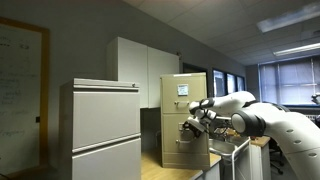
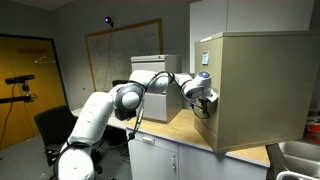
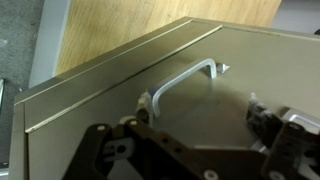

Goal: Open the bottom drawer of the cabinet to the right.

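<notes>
The handle's near end crowds one finger. Next, my gripper moves down along the drawer front, toward the left in the wrist view, to center the handle [image 3: 181, 82].
The tan cabinet [image 1: 184, 105] stands on a wooden counter; its side shows in an exterior view [image 2: 260, 90]. A white-blue label [image 1: 182, 90] is on its top drawer. The bottom drawer [image 1: 178, 150] fills the wrist view [image 3: 120, 90], with its small metal handle [image 3: 185, 82] in the middle. My gripper [image 3: 198, 110] is open right at the drawer front. The handle's near end lies beside one finger, and nothing is held. In both exterior views the gripper [image 1: 191, 123] [image 2: 207, 102] is at the cabinet's front at about mid height.
A wider pale grey two-drawer cabinet [image 1: 100, 130] stands near the camera. Tall white cupboards [image 1: 140, 65] are behind. The wooden counter [image 3: 150, 20] [image 2: 180, 130] runs under the cabinet. A black office chair [image 2: 52, 125] and a whiteboard [image 2: 125, 50] are in the room.
</notes>
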Tool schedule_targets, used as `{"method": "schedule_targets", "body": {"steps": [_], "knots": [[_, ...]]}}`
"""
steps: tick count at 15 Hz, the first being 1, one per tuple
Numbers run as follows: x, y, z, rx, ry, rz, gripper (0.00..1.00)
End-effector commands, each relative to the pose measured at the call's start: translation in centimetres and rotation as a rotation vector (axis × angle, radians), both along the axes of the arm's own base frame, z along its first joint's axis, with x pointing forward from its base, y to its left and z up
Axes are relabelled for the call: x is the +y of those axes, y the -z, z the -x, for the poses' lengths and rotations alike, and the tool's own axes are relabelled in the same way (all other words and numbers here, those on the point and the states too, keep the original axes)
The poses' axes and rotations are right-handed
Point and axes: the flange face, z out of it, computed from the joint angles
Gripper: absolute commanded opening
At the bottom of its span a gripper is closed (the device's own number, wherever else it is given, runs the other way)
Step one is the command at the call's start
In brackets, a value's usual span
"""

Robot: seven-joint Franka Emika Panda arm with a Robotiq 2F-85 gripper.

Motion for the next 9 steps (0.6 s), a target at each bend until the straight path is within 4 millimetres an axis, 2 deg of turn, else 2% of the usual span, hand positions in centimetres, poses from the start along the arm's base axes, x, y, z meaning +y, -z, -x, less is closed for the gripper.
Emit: {"method": "schedule_targets", "body": {"steps": [1, 9], "knots": [[-2.2, 2.1, -0.1, 0.037, 0.053, 0.022, 1.00], [-3.1, 6.4, -0.1, 0.198, 0.117, 0.058, 1.00]]}}
